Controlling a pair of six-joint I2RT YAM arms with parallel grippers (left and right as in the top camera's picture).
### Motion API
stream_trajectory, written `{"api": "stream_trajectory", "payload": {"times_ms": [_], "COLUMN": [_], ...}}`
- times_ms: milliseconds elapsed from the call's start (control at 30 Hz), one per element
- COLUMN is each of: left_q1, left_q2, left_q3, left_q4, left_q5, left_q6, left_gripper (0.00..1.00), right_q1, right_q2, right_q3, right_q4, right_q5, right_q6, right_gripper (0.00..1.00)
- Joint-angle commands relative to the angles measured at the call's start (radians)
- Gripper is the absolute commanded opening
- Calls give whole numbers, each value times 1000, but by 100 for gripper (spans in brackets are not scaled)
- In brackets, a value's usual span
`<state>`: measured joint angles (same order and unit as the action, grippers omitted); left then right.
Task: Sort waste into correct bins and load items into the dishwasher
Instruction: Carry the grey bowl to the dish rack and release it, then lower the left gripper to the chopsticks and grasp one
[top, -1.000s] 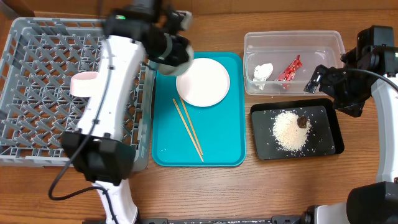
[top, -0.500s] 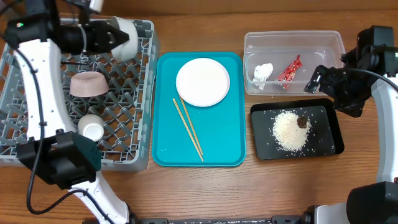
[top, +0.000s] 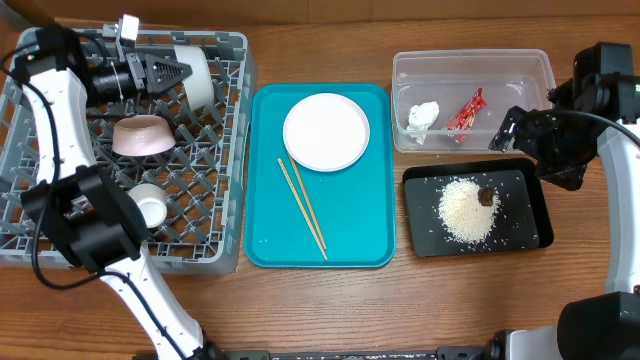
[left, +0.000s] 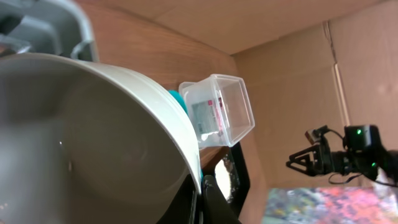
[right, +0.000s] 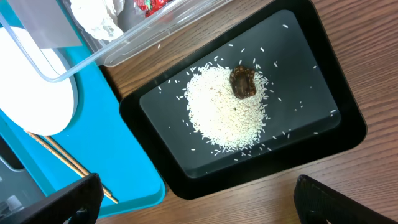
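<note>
The grey-green bowl needs to go down onto the rack's empty wires beside the pale pink bowl (top: 140, 135), and then my left gripper will release the grey-green bowl's rim.
My left gripper (top: 168, 72) is shut on the rim of the grey-green bowl (top: 196, 76), which it holds on its side over the far edge of the grey dish rack (top: 40, 215). The bowl fills the left wrist view (left: 93, 137), with the gripper (left: 202, 200) on its rim. A pale pink bowl (top: 140, 135) and a small white cup (top: 148, 206) sit in the rack. The white plate (top: 326, 131) and chopsticks (top: 302, 208) lie on the teal tray. The clear tub (top: 470, 65) holds the tissue (top: 424, 115) and red wrapper (top: 465, 110). The black tray (top: 525, 190) holds rice (top: 466, 210) and a brown scrap (top: 486, 195). My right gripper (top: 512, 132) is open and empty above the black tray (right: 323, 74).
The teal serving tray (top: 360, 230) lies between the rack and the two bins. The right wrist view shows its corner (right: 118, 162) and bare wooden table (right: 261, 199) in front of the black tray. A cardboard wall (left: 292, 56) stands behind the table.
My left arm has swung from above the teal tray to the rack's far edge, carrying the grey-green bowl. The pink bowl and cup are now uncovered. The right arm has not moved.
</note>
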<state>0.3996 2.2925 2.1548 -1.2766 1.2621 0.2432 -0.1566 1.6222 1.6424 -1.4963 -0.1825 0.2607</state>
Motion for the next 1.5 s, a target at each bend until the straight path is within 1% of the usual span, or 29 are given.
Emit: {"api": "stream_trajectory", "payload": {"times_ms": [0,167,200,233,267,300,333,367,500,567,700,900,967,1033,1100,1167,1200,1300,1433,1467], "left_q1": [27,53,59,65,72,79,87,95,132,148,179,189,185,174,153,122,101,37,-52,-64], "left_q2": [43,70,70,69,69,69,69,69,66,58,11,-144,-201,-264,-325,-375,-397,-433,-436,-436], "left_q3": [-2,-2,-2,-2,-2,-2,-2,-2,3,13,40,43,43,43,43,43,43,43,41,40], "left_q4": [-6,-6,-6,-6,-11,-22,-37,-52,-92,-113,-136,-135,-135,-137,-141,-153,-168,-241,-386,-400], "left_q5": [66,59,47,30,9,-9,-32,-55,-136,-151,-179,-350,-378,-461,-621,-791,-862,-973,-1051,-1065], "left_q6": [27,27,27,27,26,26,26,26,27,53,71,69,55,-1,-93,-220,-262,-327,-413,-426], "left_gripper": [4,4,6,11,22,40,52,61,87,100,100,100,100,100,100,100,100,100,100,100], "right_q1": [-2,-2,-2,-2,-2,-2,-2,-2,-2,-2,-2,-2,-2,-2,-2,-2,-2,-2,-2,-2], "right_q2": [-16,-16,-16,-16,-16,-16,-16,-16,-16,-16,-16,-16,-16,-16,-16,-16,-16,-16,-16,-16], "right_q3": [2,2,2,2,2,2,2,2,2,2,2,2,2,2,2,2,2,2,2,2], "right_q4": [2,2,2,2,2,2,2,2,2,2,2,2,2,2,2,2,2,2,1,1], "right_q5": [6,6,6,6,6,7,7,7,7,6,7,7,6,6,6,6,7,6,6,6], "right_q6": [0,0,0,0,0,0,0,0,0,0,0,0,0,0,0,0,0,0,0,0], "right_gripper": [100,100,100,100,100,100,100,100,100,100,100,100,100,100,100,100,100,100,100,100]}}
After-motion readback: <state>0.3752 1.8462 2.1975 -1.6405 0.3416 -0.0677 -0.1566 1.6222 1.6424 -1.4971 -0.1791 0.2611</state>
